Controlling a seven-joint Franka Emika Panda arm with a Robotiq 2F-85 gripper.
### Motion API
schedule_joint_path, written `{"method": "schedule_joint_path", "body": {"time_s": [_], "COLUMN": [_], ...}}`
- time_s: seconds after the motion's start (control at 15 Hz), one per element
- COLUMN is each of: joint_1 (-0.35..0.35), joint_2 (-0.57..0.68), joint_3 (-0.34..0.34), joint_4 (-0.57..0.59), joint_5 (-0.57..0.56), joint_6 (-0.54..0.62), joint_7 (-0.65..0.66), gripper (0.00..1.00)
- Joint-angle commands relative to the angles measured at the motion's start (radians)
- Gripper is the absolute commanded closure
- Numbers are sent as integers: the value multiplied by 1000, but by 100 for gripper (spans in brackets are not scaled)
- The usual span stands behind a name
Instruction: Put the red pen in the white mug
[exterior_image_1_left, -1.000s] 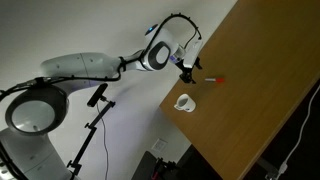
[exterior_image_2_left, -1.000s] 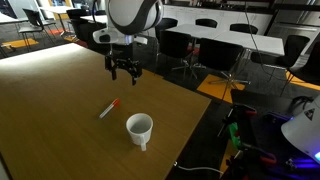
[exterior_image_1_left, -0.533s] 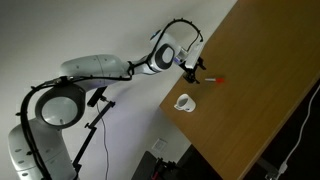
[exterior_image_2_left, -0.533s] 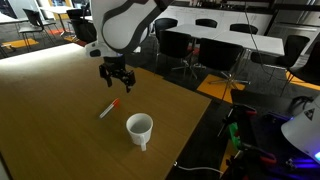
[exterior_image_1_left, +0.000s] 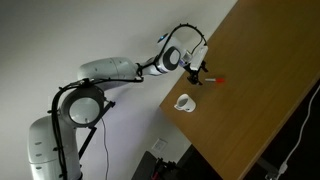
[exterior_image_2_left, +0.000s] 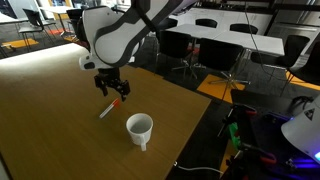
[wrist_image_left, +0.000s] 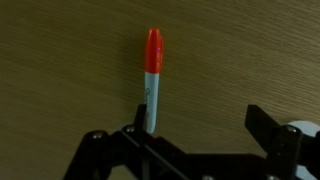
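My gripper lowers outward next, open fingers on both sides of the pen's body, and closes. The pen's pale end (exterior_image_2_left: 110, 108) (wrist_image_left: 151, 86) beside the red cap is below and outward of it.
The red pen (wrist_image_left: 151, 75) lies flat on the wooden table, red cap pointing away, pale shaft toward my jaws; it also shows in both exterior views (exterior_image_2_left: 108, 108) (exterior_image_1_left: 216, 80). The white mug (exterior_image_2_left: 140, 129) stands upright on the table near the pen, handle to the side, and shows in an exterior view (exterior_image_1_left: 185, 102). My gripper (wrist_image_left: 198, 125) is open, hovering just above the pen, with the shaft next to one finger; it appears above the pen in both exterior views (exterior_image_2_left: 112, 88) (exterior_image_1_left: 195, 72).
The wooden table (exterior_image_2_left: 60, 120) ends at an edge close to the mug. Beyond it stand black chairs (exterior_image_2_left: 175, 45) and white desks. A stand with cables (exterior_image_1_left: 100, 110) sits beside the robot base.
The gripper has moved across and down from beyond the pen to just above it. Pen and mug have not moved.
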Motion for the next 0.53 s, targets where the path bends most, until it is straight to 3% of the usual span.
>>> {"method": "schedule_joint_path", "body": {"time_s": [0.0,0.33,0.4,0.47], "joint_1": [-24,-17,-15,-23], "joint_2": [72,146,136,121], "joint_3": [25,12,13,18], "joint_4": [114,209,207,153], "joint_5": [-5,-17,-17,-13], "joint_6": [-72,-108,-128,-73], "joint_7": [-7,9,11,6], "gripper": [0,0,0,0]}}
